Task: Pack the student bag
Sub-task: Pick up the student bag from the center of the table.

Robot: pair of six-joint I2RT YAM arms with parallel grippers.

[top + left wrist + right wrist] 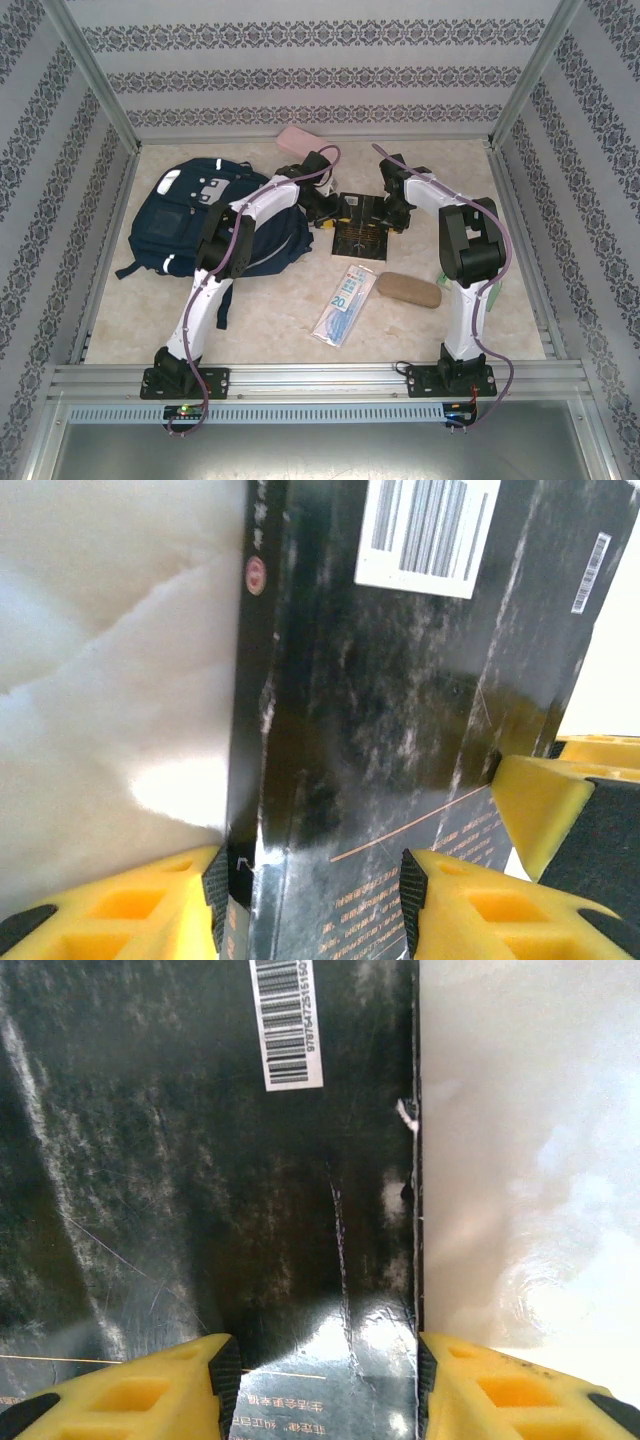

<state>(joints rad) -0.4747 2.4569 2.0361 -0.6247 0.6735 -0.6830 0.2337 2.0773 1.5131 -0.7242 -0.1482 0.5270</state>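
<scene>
The book's spine edge (335,236) (249,815) lies by one finger and the other finger hangs over the book's cover. My left gripper tilts toward level and brings its fingers around that edge next.
The student bag (190,225), a navy backpack, lies flat at the left of the table, with the left arm reaching across it. A black book (360,232) lies flat at the centre. My left gripper (325,208) is at its left edge, my right gripper (398,214) at its right edge. In the left wrist view the book (400,680) lies under open jaws (310,880): one pad is at the spine edge, the other over the cover. A yellow finger (540,805) of the other gripper shows beside it. In the right wrist view, open jaws (328,1380) straddle the edge of the book (180,1160).
A pink case (297,138) lies at the back near the wall. A clear packet of pens (345,300) and a brown case (408,289) lie in front of the book. Patterned walls close in the table (300,330) on three sides.
</scene>
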